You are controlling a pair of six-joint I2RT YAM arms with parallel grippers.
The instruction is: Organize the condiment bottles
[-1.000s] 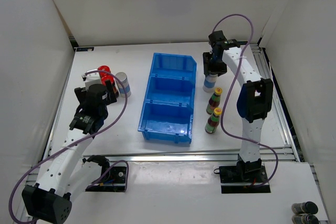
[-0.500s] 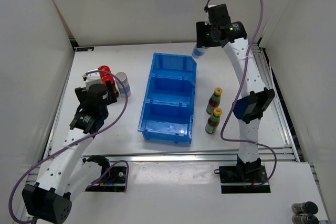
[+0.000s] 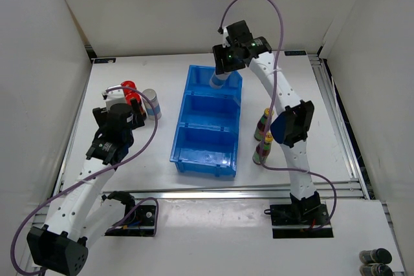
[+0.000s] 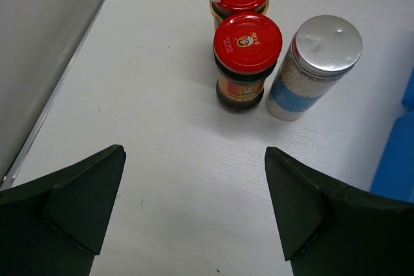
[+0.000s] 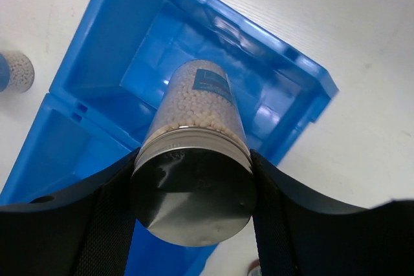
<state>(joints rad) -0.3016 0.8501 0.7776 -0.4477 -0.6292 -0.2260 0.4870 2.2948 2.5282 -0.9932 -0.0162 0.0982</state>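
Observation:
The bare bottom of the blue bin's far section lies below the robot's right gripper and to its right in the top view, so the robot will move the gripper there, lower the bottle and release it.
My right gripper (image 3: 228,61) is shut on a silver-capped white and blue bottle (image 5: 194,179) and holds it above the far compartment of the blue bin (image 3: 194,95); the bottle also shows in the top view (image 3: 219,79). My left gripper (image 4: 194,205) is open and empty, short of two red-capped dark jars (image 4: 247,56) and a second silver-capped bottle (image 4: 315,66) on the left of the table. In the top view these stand by the left gripper (image 3: 129,109), jars (image 3: 131,92) and bottle (image 3: 152,103). Two slim yellow-capped bottles (image 3: 262,137) stand right of the bin.
The blue bin (image 5: 97,75) has three compartments in a row. White walls enclose the table on the left, back and right. A metal rail (image 3: 259,192) runs along the near edge. Dark cylinders (image 3: 375,262) lie at the bottom right corner.
My right gripper has lifted the silver-capped bottle from right of the bin and carried it left, over the bin's far compartment. The left arm has not moved.

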